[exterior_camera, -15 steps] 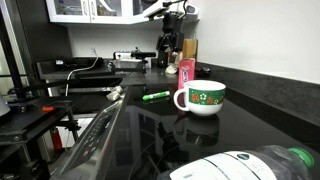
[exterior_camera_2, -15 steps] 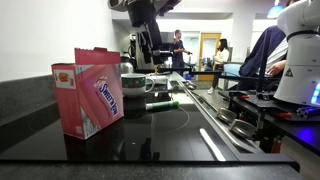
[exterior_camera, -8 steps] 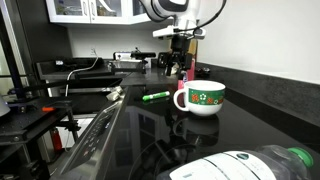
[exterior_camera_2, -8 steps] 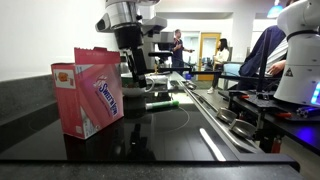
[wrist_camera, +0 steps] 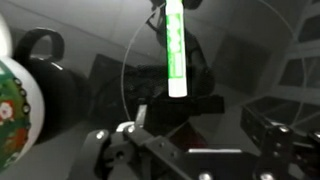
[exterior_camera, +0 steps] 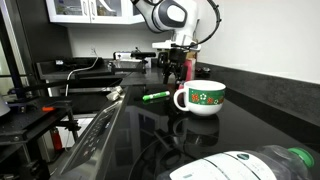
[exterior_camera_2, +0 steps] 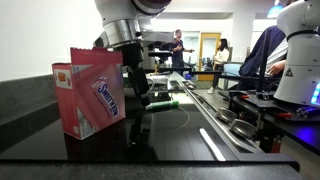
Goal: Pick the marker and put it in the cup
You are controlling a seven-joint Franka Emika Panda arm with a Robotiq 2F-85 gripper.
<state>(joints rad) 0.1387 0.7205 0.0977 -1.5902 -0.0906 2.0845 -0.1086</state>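
Observation:
The gripper goes down around the marker's white end next and closes, as that end lies below, in line between the open fingers.
The green marker [exterior_camera: 154, 96] lies flat on the glossy black counter, just to the left of the cup [exterior_camera: 203, 97], a white mug with a green patterned band. In the wrist view the marker [wrist_camera: 175, 50] lies ahead of my jaws and the cup [wrist_camera: 14, 105] is at the left edge. My gripper [exterior_camera: 177, 70] hangs above the counter behind the marker and cup, open and empty. It also shows in an exterior view [exterior_camera_2: 137, 82] and in the wrist view [wrist_camera: 200, 125]. In that exterior view the marker [exterior_camera_2: 163, 104] lies below the gripper and the cup is hidden.
A pink carton [exterior_camera_2: 95, 90] stands near the counter's front in an exterior view. A slim pink container [exterior_camera: 187, 70] stands right behind the gripper. A plastic bottle with a green cap [exterior_camera: 285, 158] lies in the foreground. Equipment racks [exterior_camera: 40, 100] flank the counter.
The arm has come down from high above and moved toward the marker. The gripper now hangs low over the counter. The marker and cup have not moved.

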